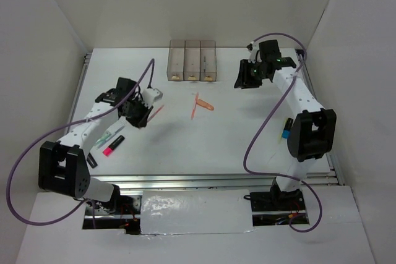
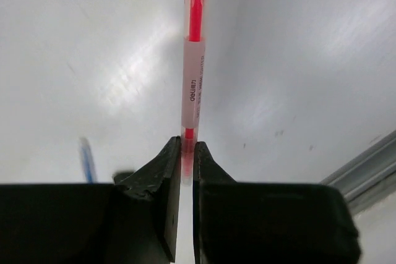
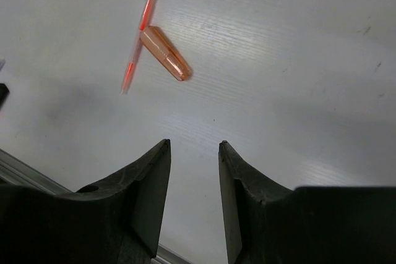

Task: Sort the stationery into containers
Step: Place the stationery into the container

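The red pen (image 1: 156,112) goes outward in my left gripper next, to its right in the top view, over the bin already holding a pen (image 1: 208,61) for release.
My left gripper (image 1: 143,117) is shut on the end of a thin red pen (image 2: 193,60), which sticks out ahead of the jaws over the table (image 1: 247,140); in the top view the pen (image 1: 156,112) points toward the middle. My right gripper (image 1: 243,78) is open and empty, raised right of the three joined bins (image 1: 192,60). A thin orange pen (image 3: 137,38) and a short salmon pen (image 3: 164,61) lie crossed mid-table, also seen from above (image 1: 202,104). A pink highlighter (image 1: 113,145), a pale green pen (image 1: 111,133) and a black marker (image 1: 91,160) lie by the left arm.
A blue-tipped marker (image 1: 287,129) lies at the table's right edge beside the right arm's base. A blue pen tip (image 2: 86,160) shows left of my left fingers. White walls enclose the table on three sides; a metal rail (image 1: 204,179) runs along the near edge.
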Motion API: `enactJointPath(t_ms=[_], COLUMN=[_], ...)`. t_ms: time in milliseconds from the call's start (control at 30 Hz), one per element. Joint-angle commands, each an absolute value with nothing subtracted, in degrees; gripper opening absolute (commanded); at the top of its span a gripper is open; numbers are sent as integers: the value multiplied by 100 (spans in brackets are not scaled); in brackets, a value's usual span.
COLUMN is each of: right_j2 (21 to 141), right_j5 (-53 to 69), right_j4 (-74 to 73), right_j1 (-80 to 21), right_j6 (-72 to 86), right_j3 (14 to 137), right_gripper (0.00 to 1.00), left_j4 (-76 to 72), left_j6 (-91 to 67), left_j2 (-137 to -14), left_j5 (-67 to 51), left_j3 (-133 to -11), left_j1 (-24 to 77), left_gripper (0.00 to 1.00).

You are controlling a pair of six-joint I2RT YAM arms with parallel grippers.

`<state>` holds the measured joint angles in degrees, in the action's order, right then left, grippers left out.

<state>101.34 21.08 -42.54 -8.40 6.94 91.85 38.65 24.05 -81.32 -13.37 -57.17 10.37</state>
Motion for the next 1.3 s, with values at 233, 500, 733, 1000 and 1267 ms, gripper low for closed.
enactJointPath(t_ms=[233, 500, 733, 1000, 1267], right_j2=[9396, 9334, 9185, 8983, 8903], right_j5=[2391, 2329, 2329, 2356, 2417], right_j4=[-4351, -4359, -4403, -4395, -4307], right_j1=[-132, -44, 237, 308, 404], right_j6=[703, 677, 624, 615, 606], right_j3=[8754, 8543, 8429, 8324, 8051], right_gripper=[43, 42, 41, 40, 39], left_j4=[2927, 2665, 759, -1099, -1178], left_j6=[-1290, -1924, -1995, -1960, -1872], left_j2=[-9209, -11266, -12286, -13050, -13904], left_j5=[-520, -246, -35, 211, 457], left_j3=[-8734, -11731, -11988, -11758, -12620], left_j1=[2117, 2768, 2953, 2953, 2900], left_gripper=[0, 0, 0, 0, 0])
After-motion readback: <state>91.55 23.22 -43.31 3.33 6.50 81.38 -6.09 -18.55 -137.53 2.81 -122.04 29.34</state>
